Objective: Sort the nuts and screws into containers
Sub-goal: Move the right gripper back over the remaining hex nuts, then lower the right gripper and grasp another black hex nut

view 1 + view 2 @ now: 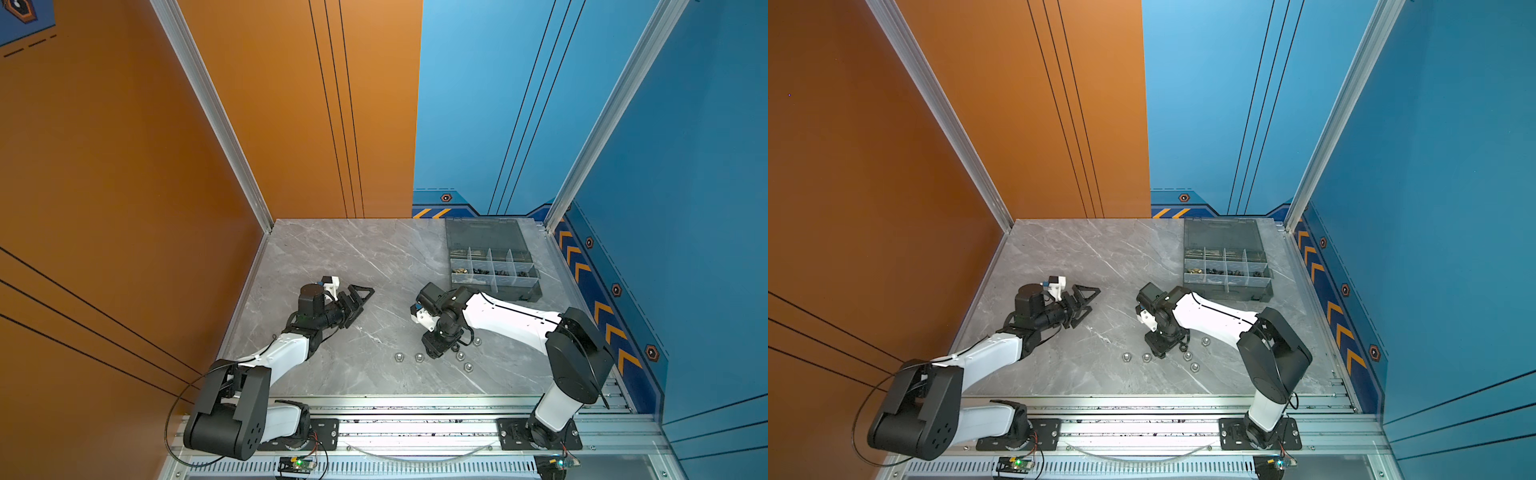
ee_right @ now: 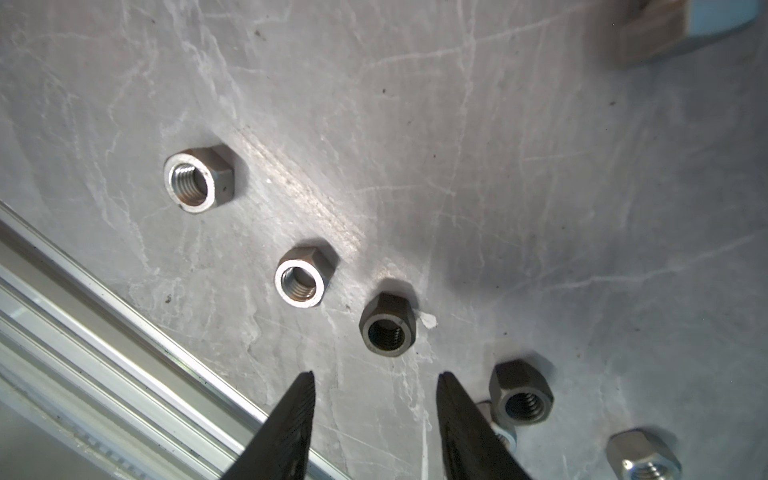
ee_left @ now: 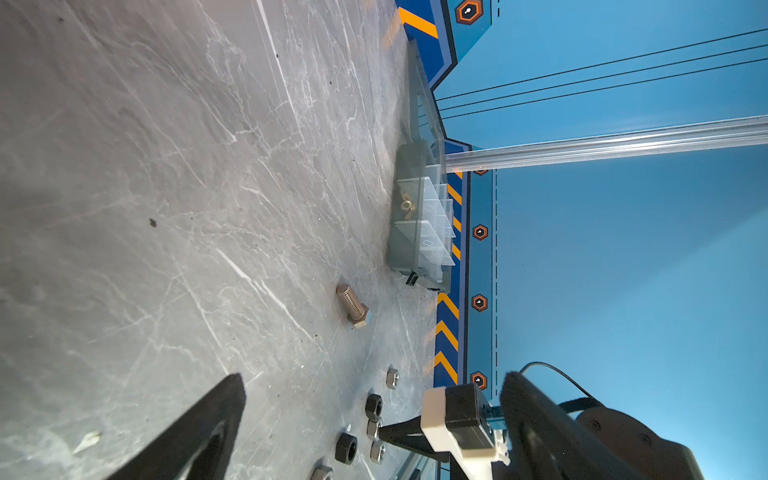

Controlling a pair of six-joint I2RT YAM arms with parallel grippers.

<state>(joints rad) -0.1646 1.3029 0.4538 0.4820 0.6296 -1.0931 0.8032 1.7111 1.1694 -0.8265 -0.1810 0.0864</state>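
One of the two black nuts is below, facing the gap between my fingers. My right gripper will lower its open fingers around the sides of the nut and close.
Several silver nuts (image 1: 419, 357) (image 1: 1146, 357) and black nuts (image 2: 388, 324) lie loose on the marble table near its front edge. My right gripper (image 2: 375, 374) (image 1: 436, 353) (image 1: 1160, 353) points down among them, open and holding nothing. One black nut sits just beyond its tips and another black nut (image 2: 521, 395) lies beside one finger. A silver screw (image 3: 353, 305) lies on the table between the nuts and the containers (image 1: 519, 293) (image 1: 1254, 295) (image 3: 399, 249), which hold small parts. My left gripper (image 1: 363, 305) (image 1: 1090, 303) (image 3: 373, 376) rests wide open and empty at mid-table.
The organiser's lid (image 1: 482, 235) lies open flat towards the back wall. An aluminium rail (image 1: 415, 405) runs along the table's front edge, close to the nuts. Orange and blue walls enclose the table on three sides.
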